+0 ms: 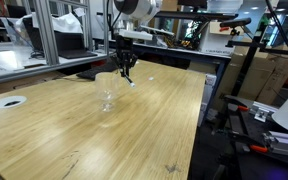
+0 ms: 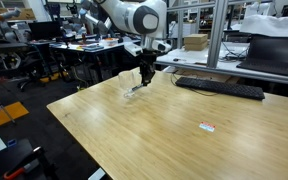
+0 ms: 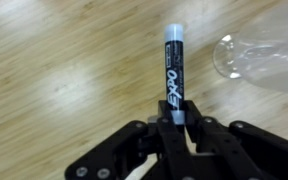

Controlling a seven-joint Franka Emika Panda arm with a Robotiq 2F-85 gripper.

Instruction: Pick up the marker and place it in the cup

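Note:
The cup stands to my gripper's right in the wrist view, so next I will raise my gripper, move the marker (image 3: 172,70) over the cup's opening (image 3: 287,42) and release it.
My gripper (image 3: 173,122) is shut on the marker (image 3: 172,70), a dark Expo pen that sticks out ahead of the fingers with its lighter end forward. The pen is lifted off the wooden table (image 1: 74,140). The cup (image 3: 259,55), a clear wine glass, shows at the upper right of the wrist view, beside the pen's tip and apart from it. In both exterior views the gripper (image 1: 127,70) (image 2: 144,76) hangs low over the table's far part. The cup (image 1: 106,92) stands upright just beside and below it.
A flat white disc with a dark centre (image 1: 11,101) lies near one table edge. A black keyboard (image 2: 219,88) lies at the table's far side and a small red-and-white tag (image 2: 207,126) lies on the wood. Metal frames and desks surround the table.

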